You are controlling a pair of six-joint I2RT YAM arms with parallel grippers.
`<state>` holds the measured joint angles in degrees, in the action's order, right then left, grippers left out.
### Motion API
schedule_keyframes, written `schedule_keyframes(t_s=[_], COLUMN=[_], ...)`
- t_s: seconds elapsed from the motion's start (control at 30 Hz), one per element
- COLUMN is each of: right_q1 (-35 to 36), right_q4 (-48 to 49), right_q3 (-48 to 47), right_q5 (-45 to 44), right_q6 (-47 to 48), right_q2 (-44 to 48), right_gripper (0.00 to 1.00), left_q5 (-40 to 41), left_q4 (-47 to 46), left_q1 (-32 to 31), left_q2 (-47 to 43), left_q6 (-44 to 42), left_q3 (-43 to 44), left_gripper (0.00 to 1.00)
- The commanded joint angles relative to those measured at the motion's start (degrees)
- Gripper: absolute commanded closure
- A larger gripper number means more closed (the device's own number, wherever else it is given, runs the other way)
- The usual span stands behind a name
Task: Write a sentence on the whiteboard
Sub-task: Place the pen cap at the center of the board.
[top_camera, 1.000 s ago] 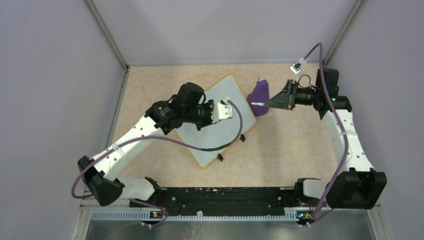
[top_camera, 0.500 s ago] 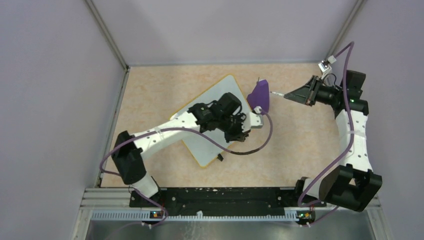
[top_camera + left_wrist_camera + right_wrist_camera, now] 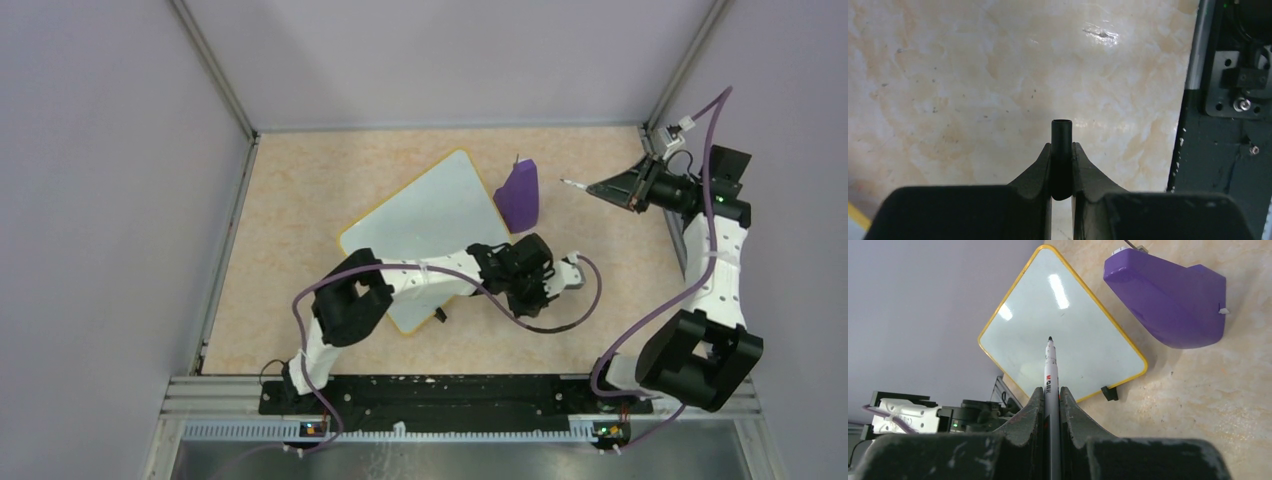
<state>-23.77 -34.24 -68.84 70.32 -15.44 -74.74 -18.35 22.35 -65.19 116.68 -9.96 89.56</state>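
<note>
The robot next needs to move its left gripper down and slightly away from the whiteboard to release the short black cap, because the table beneath it is clear.
The whiteboard (image 3: 430, 212) lies tilted like a diamond mid-table, with an orange rim; its face (image 3: 1063, 335) is plain white and the sentence is out of view. My right gripper (image 3: 612, 188) hovers at the far right, shut on a thin marker (image 3: 1050, 365) whose black tip points toward the board. My left gripper (image 3: 538, 292) is off the board's right near corner, over bare table. In the left wrist view it (image 3: 1061, 149) is shut on a short black cap (image 3: 1061, 134).
A purple wedge block (image 3: 520, 195) stands by the board's right corner, between board and marker (image 3: 1173, 300). A black clip foot (image 3: 1108, 392) sticks out from the board's edge. The black base rail (image 3: 1228, 125) is beside the left gripper. Walls close in on three sides.
The left arm swung off the board, rightward and nearer, carrying the cap. The right gripper drew the marker back from the purple block toward the right wall.
</note>
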Motion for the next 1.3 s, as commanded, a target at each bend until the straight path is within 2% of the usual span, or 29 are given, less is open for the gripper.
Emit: schedule_keyframes(t_s=[0.0, 0.33, 0.63, 0.77, 1.03, 1.27], right_q1=[-1.8, -2.7, -2.7, -2.7, -2.7, -2.5], right_q4=[-0.5, -3.3, -3.4, -3.5, -3.8, -3.7], right_q3=[-3.3, -2.8, -2.7, -2.9, -3.2, -4.9], right_q5=[2.3, 3.1, 2.6, 2.3, 1.8, 1.1], right_q6=[2.9, 7.2, 8.2, 8.2, 8.6, 8.9], right_q2=[-0.4, -2.0, -2.3, -2.3, -1.8, -2.2], right_gripper=[1.00, 1.00, 1.00, 1.00, 1.00, 1.00], left_q5=[0.2, 1.1, 1.4, 1.3, 1.1, 0.7], left_q4=[-3.3, -0.8, 0.8, 1.9, 3.8, 6.7], left_q1=[-0.2, -0.6, -0.6, -0.6, -0.6, 0.6], left_q2=[4.6, 13.5, 15.1, 14.5, 11.1, 3.5], left_q6=[3.6, 5.4, 5.3, 5.1, 4.2, 2.9], left_q3=[6.3, 12.8, 13.7, 13.9, 13.4, 12.1], left_gripper=[1.00, 0.94, 0.67, 0.58, 0.51, 0.34])
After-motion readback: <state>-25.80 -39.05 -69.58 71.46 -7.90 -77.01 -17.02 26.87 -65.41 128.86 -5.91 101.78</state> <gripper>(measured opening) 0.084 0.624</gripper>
